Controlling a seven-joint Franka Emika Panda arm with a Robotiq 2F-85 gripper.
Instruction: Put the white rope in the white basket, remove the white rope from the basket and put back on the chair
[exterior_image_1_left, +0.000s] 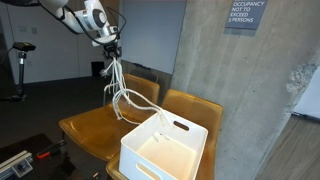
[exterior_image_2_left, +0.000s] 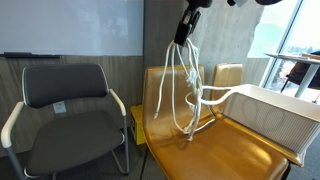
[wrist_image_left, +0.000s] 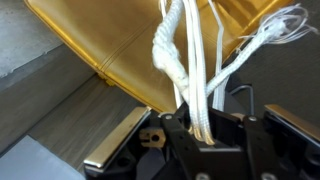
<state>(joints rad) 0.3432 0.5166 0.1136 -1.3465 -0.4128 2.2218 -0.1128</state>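
Next, my gripper moves down and away from the white basket (exterior_image_1_left: 165, 148), over the yellow-brown chair seat (exterior_image_1_left: 96, 124), and releases the rope there, as the seat lies below it.
My gripper (exterior_image_1_left: 111, 52) is shut on the white rope (exterior_image_1_left: 120, 88) and holds it high above the leather chairs. The rope hangs down in several loops, and one end drapes over the rim of the white basket (exterior_image_1_left: 165, 148). In an exterior view the gripper (exterior_image_2_left: 184, 33) holds the rope (exterior_image_2_left: 183, 95) with its loops hanging down to the yellow-brown chair seat (exterior_image_2_left: 190, 150), and a strand runs to the basket (exterior_image_2_left: 270, 115) at the right. In the wrist view the rope (wrist_image_left: 195, 75) runs up from between the jaws (wrist_image_left: 200, 135), knotted near the top.
A concrete pillar (exterior_image_1_left: 240, 80) stands behind the chairs. A grey office chair (exterior_image_2_left: 65, 110) stands beside the leather chairs. The leather chair seat (exterior_image_1_left: 95, 125) lies under the rope. A whiteboard (exterior_image_2_left: 60, 25) is on the back wall.
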